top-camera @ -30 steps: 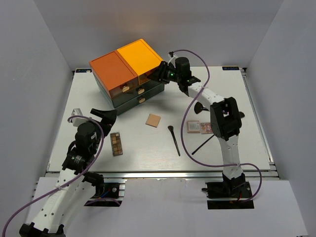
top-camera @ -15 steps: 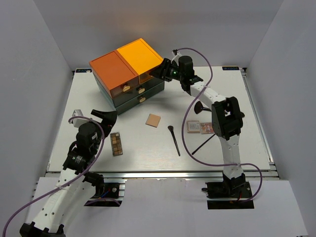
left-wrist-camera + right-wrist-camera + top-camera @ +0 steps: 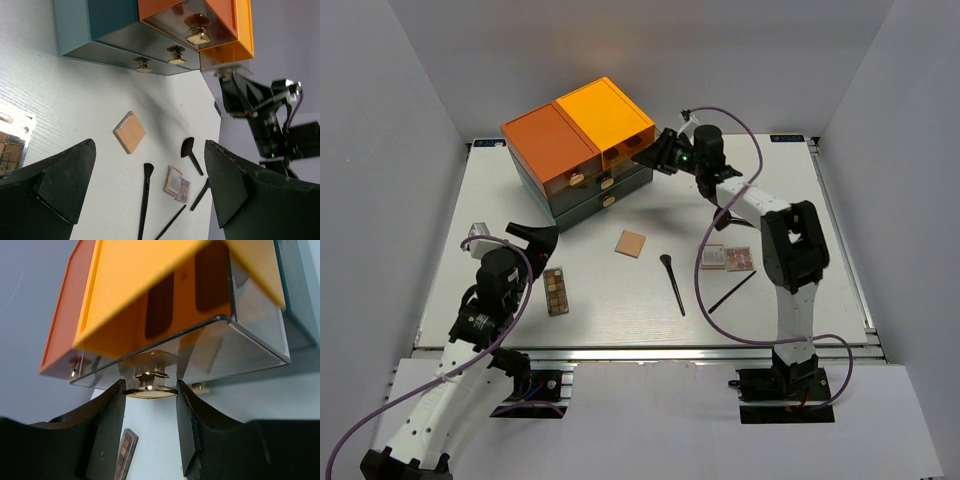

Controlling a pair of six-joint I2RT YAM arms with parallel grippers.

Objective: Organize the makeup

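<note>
The long sides of the brown eyeshadow palette (image 3: 556, 290) are clear below my left gripper, so the gripper will tip its open fingers down and lower them over both of those sides.
My right gripper (image 3: 150, 390) is shut on the gold knob (image 3: 150, 385) of the yellow-orange top drawer (image 3: 610, 115), with both fingers pressed against the knob's sides. In the top view the right gripper (image 3: 660, 157) is at the box's right front corner. My left gripper (image 3: 535, 235) hangs open over the near left of the table and holds nothing (image 3: 150, 150). On the table lie a tan square compact (image 3: 632, 243), a brown eyeshadow palette (image 3: 556, 290), pink palettes (image 3: 728, 258) and black brushes (image 3: 672, 283) (image 3: 732, 292).
The dark-green drawer box (image 3: 590, 195) with its orange top (image 3: 548, 145) stands at the back left, its lower drawers shut. A small silver-edged case (image 3: 475, 232) lies by the left edge. White walls enclose the table on three sides.
My right arm has swung to the right, and its jaws stayed shut on the knob as it pulled. The yellow drawer looks drawn out slightly. The left arm has stayed still.
</note>
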